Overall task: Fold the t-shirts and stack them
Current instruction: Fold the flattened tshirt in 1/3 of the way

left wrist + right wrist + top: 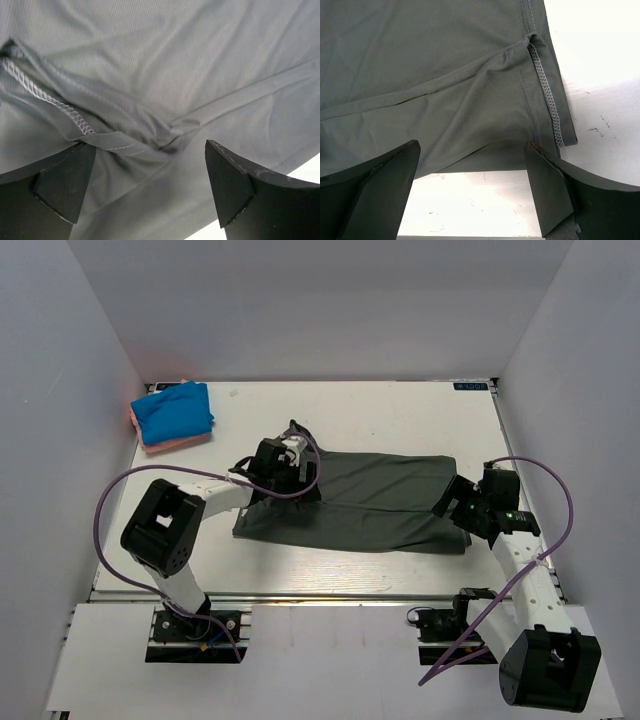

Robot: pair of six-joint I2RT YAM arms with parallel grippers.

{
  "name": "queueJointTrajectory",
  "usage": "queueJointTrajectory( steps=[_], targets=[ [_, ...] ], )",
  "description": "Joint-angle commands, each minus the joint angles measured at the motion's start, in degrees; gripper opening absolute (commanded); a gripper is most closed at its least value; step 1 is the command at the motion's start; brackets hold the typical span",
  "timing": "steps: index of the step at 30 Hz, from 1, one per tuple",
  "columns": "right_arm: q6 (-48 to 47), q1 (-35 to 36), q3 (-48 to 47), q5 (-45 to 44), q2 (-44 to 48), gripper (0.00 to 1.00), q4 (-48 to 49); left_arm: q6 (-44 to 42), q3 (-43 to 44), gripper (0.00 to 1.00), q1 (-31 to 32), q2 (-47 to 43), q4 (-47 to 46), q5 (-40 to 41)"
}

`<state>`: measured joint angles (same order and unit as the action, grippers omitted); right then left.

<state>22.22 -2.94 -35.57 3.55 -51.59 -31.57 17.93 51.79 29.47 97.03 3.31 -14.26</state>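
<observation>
The left gripper moves outward over the t-shirt next and closes on the t-shirt's peaked far tip [297, 427], since that tip pokes out, outward of the gripper's fingers.
The dark grey-green t-shirt [370, 502] lies as a long folded strip across the middle of the table. My left gripper [285, 465] is open just above its left end. In the left wrist view the cloth [175, 65] fills the frame, with a stitched hem fold between the spread fingertips [67, 182]. My right gripper [458, 505] is open at the shirt's right end. There the hemmed edge [547, 90] lies just past the open fingers [550, 190], with bare table between them. The bright blue folded tee [172, 410] sits on the salmon-pink one [170, 443] at the back left.
The white table [400, 410] is closed in by white walls on the left, back and right. Purple cables loop from both arms [105, 510] [560, 490]. The table's front edge [330, 590] runs just ahead of the arm bases.
</observation>
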Motion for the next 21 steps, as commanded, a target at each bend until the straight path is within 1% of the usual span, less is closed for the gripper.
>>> queueJointTrajectory(
  steps=[1, 6, 13, 15, 18, 20, 21],
  targets=[
    [-0.6, -0.1, 0.0, -0.3, 0.0, 0.90, 1.2, 1.2, 3.3, 1.00, 0.2, 0.9, -3.0, -1.3],
    [-0.6, -0.1, 0.1, -0.2, 0.0, 0.90, 1.1, 1.2, 6.4, 1.00, 0.2, 3.5, -4.7, -0.8],
    [-0.7, -0.2, -0.3, -0.5, 0.0, 0.90, 1.3, 0.7, 11.7, 1.00, 0.2, 11.1, -6.7, -1.8],
    [-0.7, -0.2, -0.3, -0.5, 0.0, 0.90, 1.4, 0.7, 14.7, 1.00, -0.4, 13.3, -3.9, -1.2],
    [-0.8, -0.2, -0.8, 0.0, -0.4, 0.90, 2.3, -1.3, 17.3, 1.00, -0.4, 13.3, -2.3, -0.1],
    [-0.5, 0.0, -1.6, 0.1, -0.7, 0.90, 2.8, -2.9, 18.9, 1.00, -0.4, 11.3, -0.2, 0.5],
    [-0.3, 0.0, -1.9, 0.2, -0.9, 0.90, 3.4, -4.6, 19.7, 1.00, -0.4, 10.6, 2.5, 1.9]
  ],
)
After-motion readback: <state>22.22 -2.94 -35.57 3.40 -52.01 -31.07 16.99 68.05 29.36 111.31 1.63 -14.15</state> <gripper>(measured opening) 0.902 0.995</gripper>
